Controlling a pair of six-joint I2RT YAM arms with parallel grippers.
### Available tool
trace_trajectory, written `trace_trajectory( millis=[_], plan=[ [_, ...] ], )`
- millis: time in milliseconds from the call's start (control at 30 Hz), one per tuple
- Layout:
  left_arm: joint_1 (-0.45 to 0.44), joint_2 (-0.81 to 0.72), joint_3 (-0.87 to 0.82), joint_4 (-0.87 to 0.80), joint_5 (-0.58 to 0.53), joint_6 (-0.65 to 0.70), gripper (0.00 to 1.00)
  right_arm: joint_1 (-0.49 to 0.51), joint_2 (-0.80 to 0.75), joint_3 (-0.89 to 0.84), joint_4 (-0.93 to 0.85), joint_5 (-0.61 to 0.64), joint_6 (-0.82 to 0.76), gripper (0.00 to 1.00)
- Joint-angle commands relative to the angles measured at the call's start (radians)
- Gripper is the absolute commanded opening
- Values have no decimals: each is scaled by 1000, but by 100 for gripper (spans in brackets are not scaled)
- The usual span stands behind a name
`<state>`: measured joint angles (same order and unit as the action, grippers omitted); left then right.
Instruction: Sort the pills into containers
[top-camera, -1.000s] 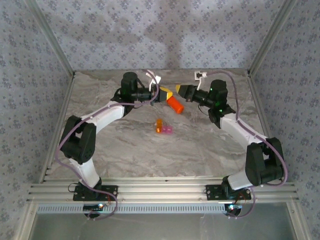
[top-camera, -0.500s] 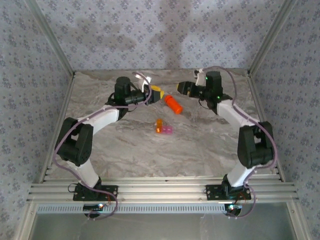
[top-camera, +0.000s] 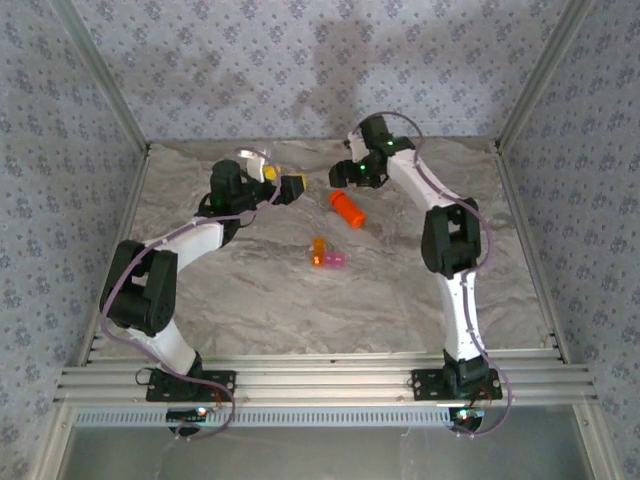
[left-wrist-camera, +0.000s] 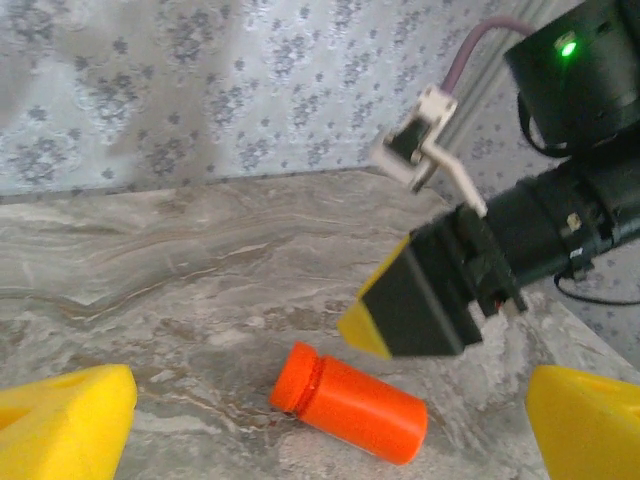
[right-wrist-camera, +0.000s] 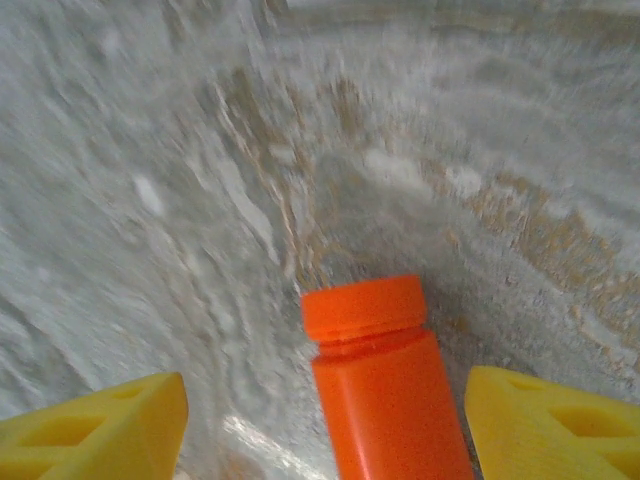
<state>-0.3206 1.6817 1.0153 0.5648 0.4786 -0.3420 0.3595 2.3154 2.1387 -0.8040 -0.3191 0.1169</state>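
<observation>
Next, my open right gripper moves down and back toward my base over the bottle's body (top-camera: 350, 213) (right-wrist-camera: 398, 420), because it lies below the gripper's fingers and nearer the bar.
An orange-red bottle (top-camera: 347, 209) with its cap on lies on its side on the marble table (top-camera: 250, 300). My left gripper (top-camera: 292, 186) hovers just left of it, open, and the bottle (left-wrist-camera: 350, 403) lies a little ahead of its yellow fingertips (left-wrist-camera: 62, 425). My right gripper (top-camera: 345, 175) hangs just behind the bottle, also open. The bottle (right-wrist-camera: 385, 390) lies between its yellow fingers (right-wrist-camera: 555, 425) with a gap on each side. The containers (top-camera: 327, 255), a tiny orange and pink joined pair, sit nearer the table's middle. The pills are out of view.
Patterned walls (top-camera: 300, 70) with metal corner posts close in the back and sides of the table. An aluminium rail (top-camera: 320, 385) runs along the near edge by the arm bases. The right gripper (left-wrist-camera: 420, 300) hangs close above the bottle in the left wrist view.
Both grippers went from shut to open. The left gripper drew back leftward from the bottle. The right arm swung left and now points at the bottle from behind. The bottle stayed put.
</observation>
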Motion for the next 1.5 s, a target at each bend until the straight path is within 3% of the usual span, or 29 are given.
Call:
trace_trajectory(
  millis=[0,267,1100,1233,1467],
  plan=[
    [23,-27,-17,40,-30,-12,99,45,69,112,-260,129,-116,76],
    [47,-8,-34,63,-11,-32,99,77,115,131,-279,172,-133,77],
    [58,40,14,61,56,-83,99,78,92,-55,-210,157,-169,73],
    [58,43,19,66,57,-93,99,78,74,-104,-178,147,-169,66],
    [58,47,32,64,55,-120,99,68,28,-200,-89,123,-161,39]
  ],
)
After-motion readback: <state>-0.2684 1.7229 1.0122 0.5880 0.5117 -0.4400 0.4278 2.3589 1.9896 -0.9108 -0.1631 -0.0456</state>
